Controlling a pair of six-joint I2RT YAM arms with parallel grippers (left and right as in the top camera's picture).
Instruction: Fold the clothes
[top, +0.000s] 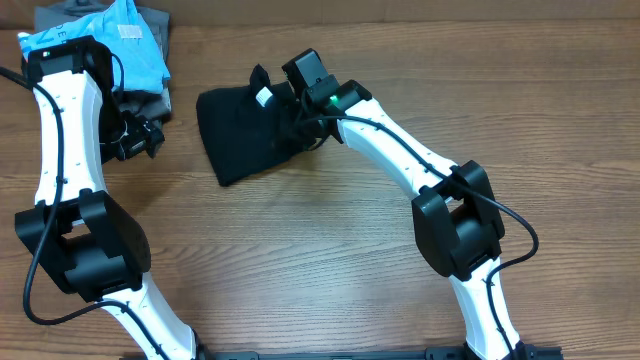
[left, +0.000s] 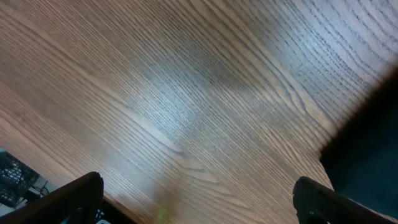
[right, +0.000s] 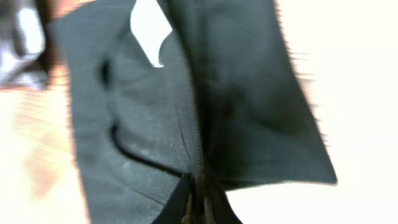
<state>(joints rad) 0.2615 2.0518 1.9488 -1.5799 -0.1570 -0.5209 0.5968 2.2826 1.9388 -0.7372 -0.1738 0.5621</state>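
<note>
The T-shirt's free edge (top: 208, 136) is next for my left gripper, which should go right in the overhead view, off the bare table and down onto that edge.
The black T-shirt (top: 240, 135) lies partly folded on the wooden table at the middle back, its small white tag (top: 265, 98) showing at the top right. My right gripper (top: 300, 125) is at its right edge, shut on a pinched fold of the black fabric (right: 199, 149); the tag (right: 149, 28) shows above in the right wrist view. My left gripper (top: 140, 135) is open and empty, held above bare table left of the shirt. A dark edge of the shirt (left: 373, 143) shows at the right of the left wrist view.
A light blue shirt (top: 100, 45) lies on folded grey garments (top: 150, 60) at the back left corner, partly under my left arm. The table's edge (left: 37, 168) shows at the lower left of the left wrist view.
</note>
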